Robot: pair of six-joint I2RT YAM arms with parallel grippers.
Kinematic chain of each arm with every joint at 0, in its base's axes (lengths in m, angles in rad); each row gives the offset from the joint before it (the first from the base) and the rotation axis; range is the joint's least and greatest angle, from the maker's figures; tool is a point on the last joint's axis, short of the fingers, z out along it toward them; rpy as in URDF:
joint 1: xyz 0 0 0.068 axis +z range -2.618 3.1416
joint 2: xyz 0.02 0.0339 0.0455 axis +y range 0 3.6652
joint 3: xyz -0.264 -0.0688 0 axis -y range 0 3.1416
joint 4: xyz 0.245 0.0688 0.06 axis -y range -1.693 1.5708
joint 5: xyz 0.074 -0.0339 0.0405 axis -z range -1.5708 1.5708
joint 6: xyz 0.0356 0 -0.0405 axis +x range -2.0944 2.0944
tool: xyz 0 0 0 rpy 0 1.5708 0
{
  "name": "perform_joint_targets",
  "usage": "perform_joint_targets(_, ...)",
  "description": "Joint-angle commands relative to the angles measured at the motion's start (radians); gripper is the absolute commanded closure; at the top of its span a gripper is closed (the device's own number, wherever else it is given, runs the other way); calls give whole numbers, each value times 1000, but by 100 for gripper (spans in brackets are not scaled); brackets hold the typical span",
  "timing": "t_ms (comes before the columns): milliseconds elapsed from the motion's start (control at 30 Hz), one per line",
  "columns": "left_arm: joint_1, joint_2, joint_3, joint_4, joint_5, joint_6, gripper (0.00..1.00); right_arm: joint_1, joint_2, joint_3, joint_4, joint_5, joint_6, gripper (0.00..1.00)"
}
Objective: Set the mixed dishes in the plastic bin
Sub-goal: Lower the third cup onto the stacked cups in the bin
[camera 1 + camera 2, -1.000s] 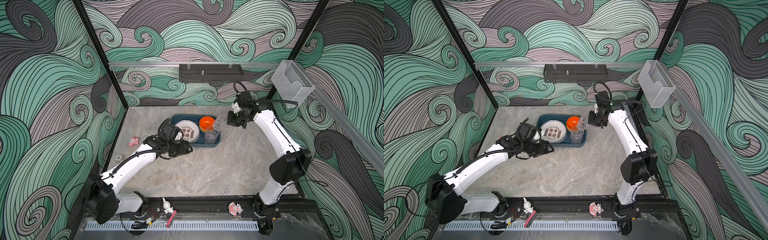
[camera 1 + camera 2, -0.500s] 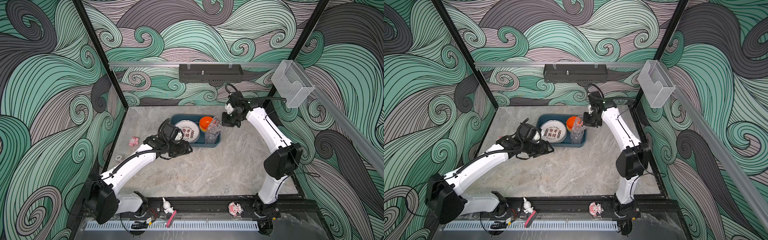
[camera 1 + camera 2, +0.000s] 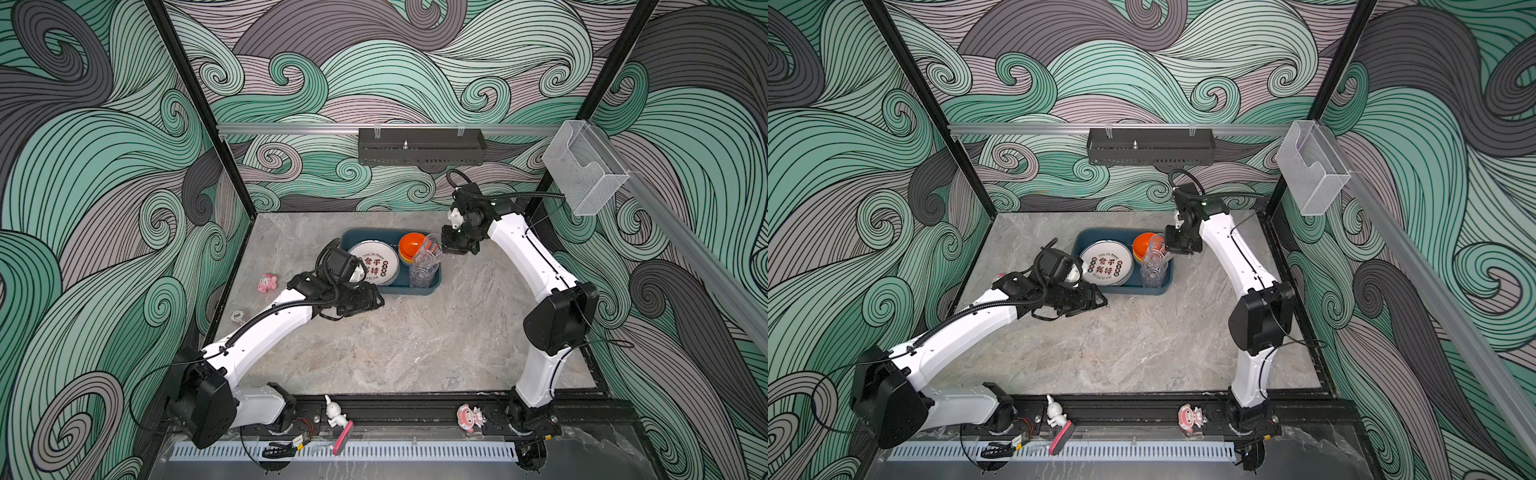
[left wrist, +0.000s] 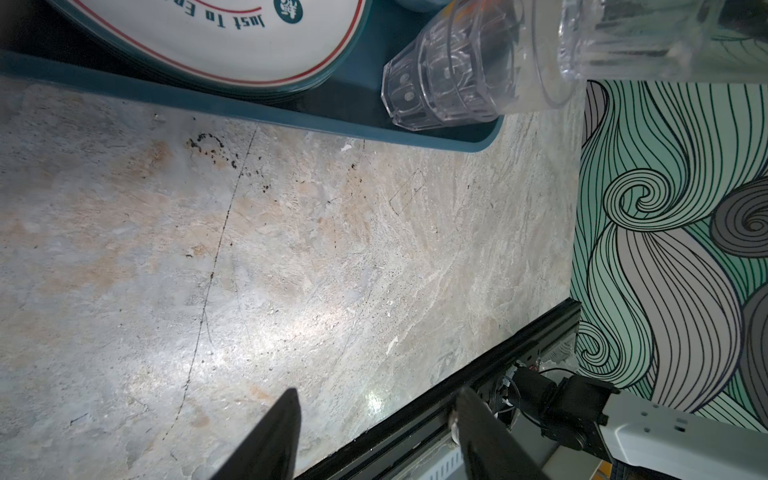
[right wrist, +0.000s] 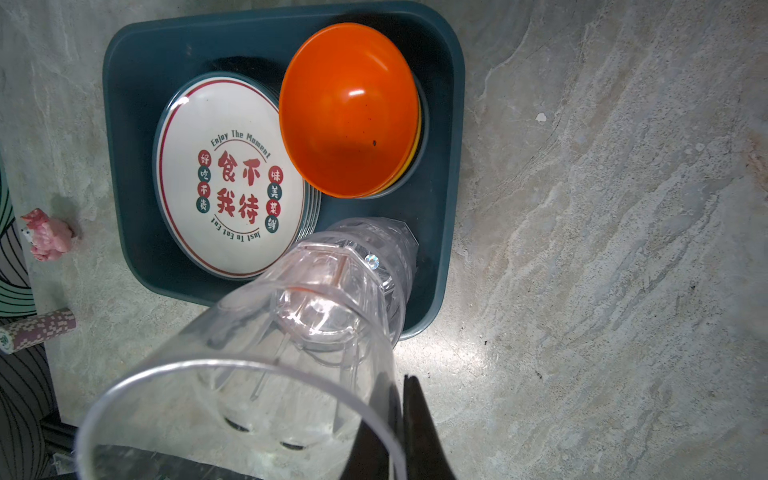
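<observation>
My right gripper moves down toward the opening (image 3: 424,260) (image 5: 352,308) of the two stacked tumblers next. It should straighten the third tumbler into them before releasing that tumbler's rim, because the held one still leans.
The plastic bin (image 3: 361,237) (image 3: 1100,237) lies at the back middle of the table. In it are a stack of white printed plates (image 3: 374,268) (image 5: 224,187), an orange bowl (image 3: 411,245) (image 5: 349,108) nested on other bowls, and two stacked clear tumblers (image 3: 422,276) (image 5: 382,245). My right gripper (image 3: 451,245) (image 5: 401,386) is shut on the rim of a third tumbler (image 3: 430,247) (image 5: 270,374), held tilted over the two stacked ones. My left gripper (image 3: 372,301) (image 4: 376,392) is open and empty above the table by the bin's front edge.
A pink figurine (image 3: 267,283) and a stack of poker chips (image 3: 237,316) lie left of the bin. A black perforated tray (image 3: 419,146) hangs on the back wall. A light grey mesh basket (image 3: 582,178) is on the right rail. Two figurines (image 3: 334,413) (image 3: 469,417) stand on the front rail.
My right gripper has carried the third tumbler leftward and a little lower, from beside the bin's right end to over the two stacked tumblers in the bin. The left arm has stayed still.
</observation>
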Motion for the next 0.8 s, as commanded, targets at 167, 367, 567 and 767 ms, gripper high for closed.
perform_joint_targets(167,5,-27,-1,-11,-18,-4,37,10,35,29,-7,14,-13,100)
perform_joint_targets(367,6,-25,-2,-11,-20,-8,38,14,51,28,-8,24,-15,100)
perform_joint_targets(567,6,-25,-7,-12,-20,-8,38,25,73,26,-10,45,-19,100)
perform_joint_targets(767,7,-29,-15,-10,-21,-10,38,44,89,33,-13,67,-24,99)
